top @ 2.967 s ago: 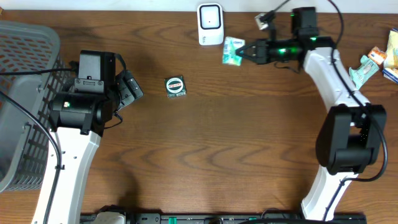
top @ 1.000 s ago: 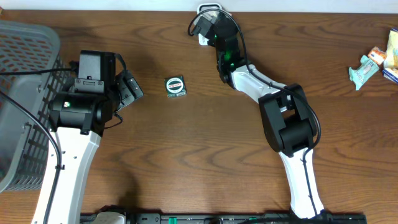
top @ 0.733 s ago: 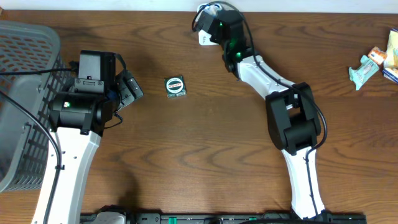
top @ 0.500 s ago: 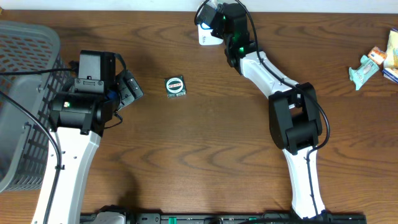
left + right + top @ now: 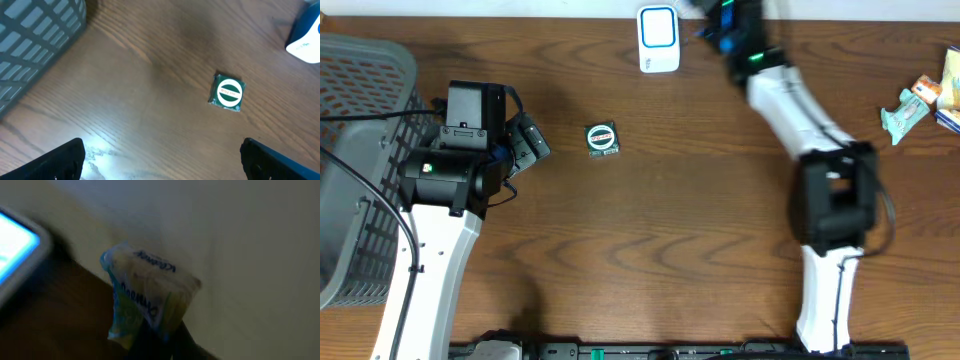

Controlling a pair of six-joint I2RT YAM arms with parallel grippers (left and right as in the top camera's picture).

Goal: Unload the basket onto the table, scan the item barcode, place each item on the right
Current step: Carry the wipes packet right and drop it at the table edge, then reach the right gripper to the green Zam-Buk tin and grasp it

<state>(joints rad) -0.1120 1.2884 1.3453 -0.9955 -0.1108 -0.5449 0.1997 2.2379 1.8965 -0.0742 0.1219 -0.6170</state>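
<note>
The robot's right gripper will next swing toward the right in the overhead view to the packets at the table's edge and release the item, because others are gathered there.
The item is a pale crinkly packet (image 5: 150, 292) with blue print. My right gripper (image 5: 155, 330) is shut on its lower end, its dark fingers just showing under it. In the overhead view that gripper (image 5: 715, 18) is a blur at the table's far edge, right of the white scanner (image 5: 658, 38). The scanner's blue-lit screen (image 5: 12, 250) shows at the left of the right wrist view. My left gripper (image 5: 525, 145) rests open at the left with nothing between its fingers (image 5: 55, 162). No barcode shows on the packet.
A small green packet with a round white label (image 5: 602, 138) (image 5: 227, 92) lies on the wood between the arms. A grey mesh basket (image 5: 360, 150) stands at the left edge. More packets (image 5: 910, 105) lie at the far right edge.
My right arm, which reached over the scanner, has swung right with the packet, so the scanner's face now shows. The left arm and green packet have not moved.
</note>
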